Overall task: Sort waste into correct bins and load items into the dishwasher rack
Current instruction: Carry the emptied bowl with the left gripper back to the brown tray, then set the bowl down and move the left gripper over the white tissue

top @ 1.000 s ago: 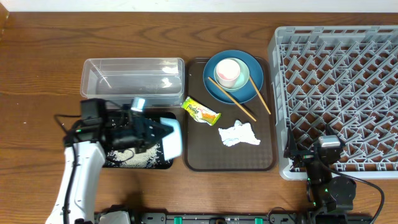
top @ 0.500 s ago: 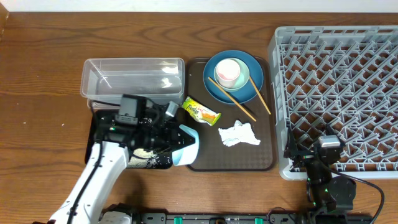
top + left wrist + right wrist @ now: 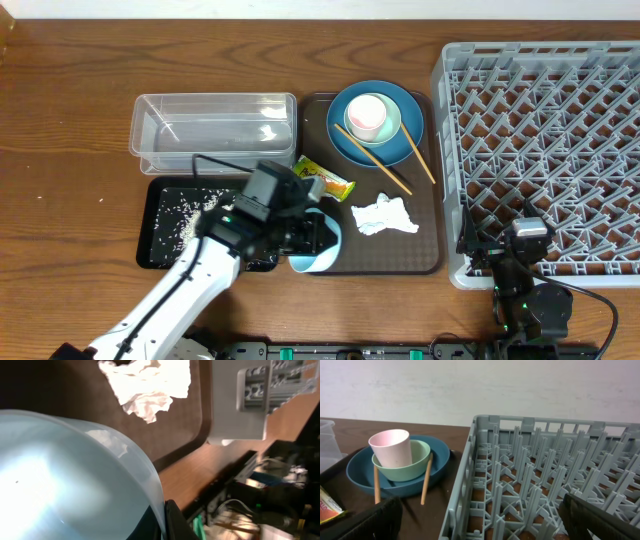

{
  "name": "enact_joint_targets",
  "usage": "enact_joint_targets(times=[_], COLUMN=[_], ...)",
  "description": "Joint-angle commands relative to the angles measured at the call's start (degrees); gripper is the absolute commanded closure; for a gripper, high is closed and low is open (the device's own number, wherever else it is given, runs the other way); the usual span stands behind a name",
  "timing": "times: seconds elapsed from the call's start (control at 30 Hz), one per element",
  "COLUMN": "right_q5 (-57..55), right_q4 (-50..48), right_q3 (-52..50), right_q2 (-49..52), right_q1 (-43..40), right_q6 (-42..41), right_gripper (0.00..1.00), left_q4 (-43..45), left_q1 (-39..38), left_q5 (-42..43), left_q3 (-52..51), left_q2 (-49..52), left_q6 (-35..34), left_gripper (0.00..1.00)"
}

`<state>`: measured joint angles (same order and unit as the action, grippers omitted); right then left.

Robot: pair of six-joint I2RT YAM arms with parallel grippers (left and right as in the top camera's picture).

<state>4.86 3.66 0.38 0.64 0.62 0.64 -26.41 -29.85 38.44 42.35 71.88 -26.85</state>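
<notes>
Next, my left gripper moves down toward the bare patch beside the tissue on the brown tray, levels the bowl and releases the bowl's rim.
My left gripper (image 3: pixel 300 238) is shut on the rim of the white and light-blue bowl (image 3: pixel 318 250) and holds it over the front left of the brown tray; the bowl fills the lower left of the left wrist view (image 3: pixel 70 475). Loose rice grains (image 3: pixel 185 212) lie in the black tray (image 3: pixel 160 250). The clear tub (image 3: pixel 212 125) stands behind it. On the brown tray lie the tissue (image 3: pixel 384 216), also in the left wrist view (image 3: pixel 147 385), the snack wrapper (image 3: pixel 323 179), and the blue plate (image 3: pixel 415 125) with mint bowl (image 3: pixel 392 115), pink cup (image 3: pixel 365 115) and chopsticks (image 3: pixel 375 160). My right gripper (image 3: pixel 480 520) is open at the grey rack's (image 3: pixel 545 130) front edge.
The brown serving tray (image 3: pixel 420 255) sits between the bins and the rack. The right arm (image 3: pixel 525 290) rests at the table's front right. The rack's corner (image 3: pixel 235 405) shows in the left wrist view, beyond the tray's edge.
My left arm has carried the bowl rightward from over the black tray to over the brown tray's front left. The rice now lies uncovered in the black tray. The right arm is still.
</notes>
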Motion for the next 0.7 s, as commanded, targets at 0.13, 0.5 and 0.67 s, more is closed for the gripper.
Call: enact_joint_targets(times=[0.13,0.5,0.67], right_q5=[-0.35,-0.35,-0.35], right_q4=[0.22,0.22,0.22], right_q3=[-0.09,-0.09,-0.09], right_q2=[-0.04,-0.04,-0.04], right_q1=[0.52,0.52,0.52], right_q6=[0.26,0.26,0.26], right_gripper=[0.01,0.01,0.01], left_q4=[2.58,2.62,2.58], left_q1=[-10.93,-20.61,-20.61], left_q5=[-18.62,-30.67,-31.21], left_q3=[1.05,1.03,1.01], left_q2=[-0.76,0.9,2.19], left_q6=[-0.48,-0.46,-0.48], left_gripper=[0.94,0.94,0.93])
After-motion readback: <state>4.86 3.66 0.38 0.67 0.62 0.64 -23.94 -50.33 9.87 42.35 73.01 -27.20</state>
